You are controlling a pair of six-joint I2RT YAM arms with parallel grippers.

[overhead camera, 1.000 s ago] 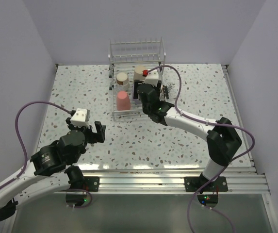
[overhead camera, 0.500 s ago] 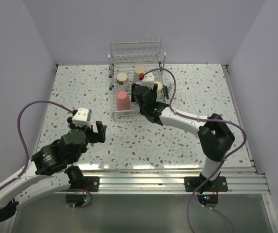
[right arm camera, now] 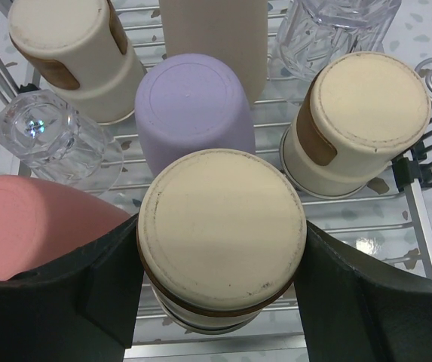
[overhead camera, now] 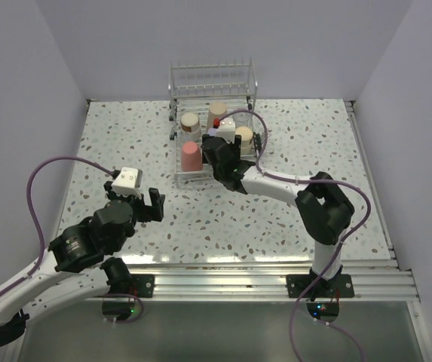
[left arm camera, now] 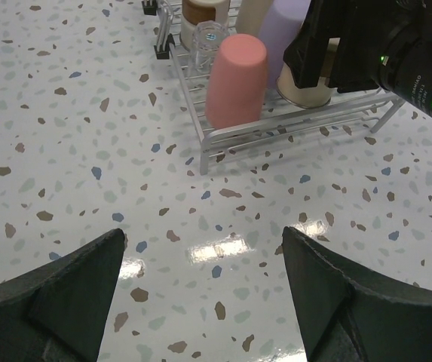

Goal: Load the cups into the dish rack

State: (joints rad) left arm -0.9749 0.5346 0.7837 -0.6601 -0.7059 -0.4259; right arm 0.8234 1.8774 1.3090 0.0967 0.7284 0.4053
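Observation:
The upside-down cream-coloured cup is still apart from the coral-pink cup (right arm camera: 35, 222), so my right gripper will next go down and move toward that pink cup to bring the cream-coloured cup onto the wires there.
The silver wire dish rack (overhead camera: 212, 81) stands at the table's far middle. My right gripper (right arm camera: 222, 249) is inside it, shut on an upside-down cream-coloured cup with a tan base (right arm camera: 222, 230) at the rack's near edge; both fingers press its sides. Around it stand the coral-pink cup (right arm camera: 35, 222), the lavender cup (right arm camera: 194, 113), the tall beige cup (right arm camera: 216, 38), two more tan-based cups (right arm camera: 68, 53) (right arm camera: 366, 113) and two clear cups (right arm camera: 50, 136) (right arm camera: 336, 30). My left gripper (left arm camera: 200, 286) is open and empty over bare table, facing the rack (left arm camera: 291, 128).
The rack's small side basket (overhead camera: 259, 139) is on its right. In the top view the right wrist (overhead camera: 219, 151) hides the held cup. The speckled table (overhead camera: 125, 143) is walled at the left, back and right.
My right gripper has moved down into the rack with the cup, uncovering a tan-based cup on the rack's right side. The left arm has not moved.

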